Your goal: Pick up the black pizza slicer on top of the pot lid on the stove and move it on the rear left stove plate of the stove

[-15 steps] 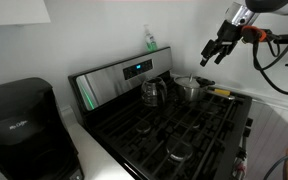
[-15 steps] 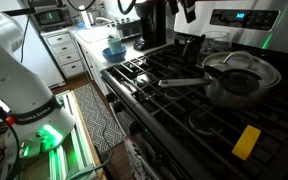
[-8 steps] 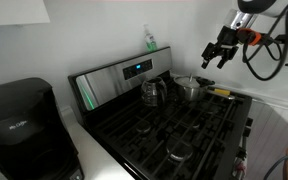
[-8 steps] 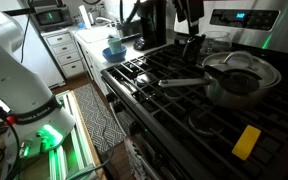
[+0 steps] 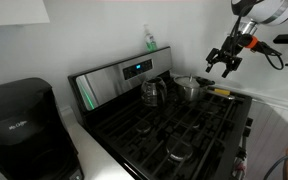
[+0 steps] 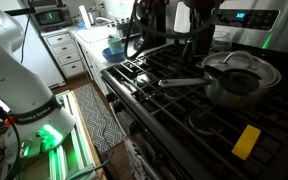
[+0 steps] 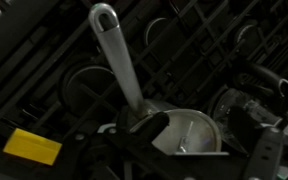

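My gripper lowers its open fingers around the black rounded object (image 7: 154,127) next and closes, since that lies below it, at the pot's rim beside the long handle (image 7: 112,50).
The black gas stove (image 5: 189,125) with its steel back panel and blue display (image 5: 137,69) shows in both exterior views (image 6: 169,100). A steel long-handled pot (image 5: 190,89) stands at its back; it also shows in an exterior view (image 6: 239,80). In the wrist view its pale round top (image 7: 189,128) and long handle (image 7: 112,50) lie right below me. A black pizza slicer lies on the pot's lid. My gripper (image 5: 224,64) hangs open and empty in the air above the pot, seen also in an exterior view (image 6: 198,38) and the wrist view (image 7: 209,140).
A glass kettle (image 5: 154,92) stands on a rear burner beside the pot, and also shows in the wrist view (image 7: 252,105). A yellow sponge (image 6: 247,141) lies on the stove's edge (image 7: 32,147). A black coffee maker (image 5: 19,125) stands on the counter. A green bottle (image 5: 150,40) sits on the back panel.
My gripper has moved across and down over the back of the stove, closer to the steel pot. It stays open. Nothing on the stove has moved.
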### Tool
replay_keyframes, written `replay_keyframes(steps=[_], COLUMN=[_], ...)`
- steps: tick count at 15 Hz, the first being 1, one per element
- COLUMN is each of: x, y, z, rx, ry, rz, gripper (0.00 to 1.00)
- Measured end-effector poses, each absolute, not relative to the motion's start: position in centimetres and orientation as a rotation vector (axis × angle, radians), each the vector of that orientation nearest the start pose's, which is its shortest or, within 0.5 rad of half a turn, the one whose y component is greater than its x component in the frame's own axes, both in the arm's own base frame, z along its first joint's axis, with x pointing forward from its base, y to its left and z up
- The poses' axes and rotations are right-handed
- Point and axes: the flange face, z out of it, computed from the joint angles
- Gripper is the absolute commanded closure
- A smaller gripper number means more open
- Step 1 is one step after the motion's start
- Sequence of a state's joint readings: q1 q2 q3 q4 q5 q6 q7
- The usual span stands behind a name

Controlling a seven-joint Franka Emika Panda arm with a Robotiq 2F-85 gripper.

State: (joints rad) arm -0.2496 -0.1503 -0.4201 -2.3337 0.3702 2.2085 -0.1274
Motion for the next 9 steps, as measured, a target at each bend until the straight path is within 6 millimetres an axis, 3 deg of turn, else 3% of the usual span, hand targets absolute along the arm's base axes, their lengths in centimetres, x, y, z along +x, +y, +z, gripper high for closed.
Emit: replay_keyframes(steps=[3, 9], x=[38.8, 39.0], y=[-30.6, -30.5], z=[38.8, 37.9], rx=[-2.595, -2.555], ry=[1.101, 1.190], rz=[-0.190, -0.144], gripper=[0.00, 0.00])
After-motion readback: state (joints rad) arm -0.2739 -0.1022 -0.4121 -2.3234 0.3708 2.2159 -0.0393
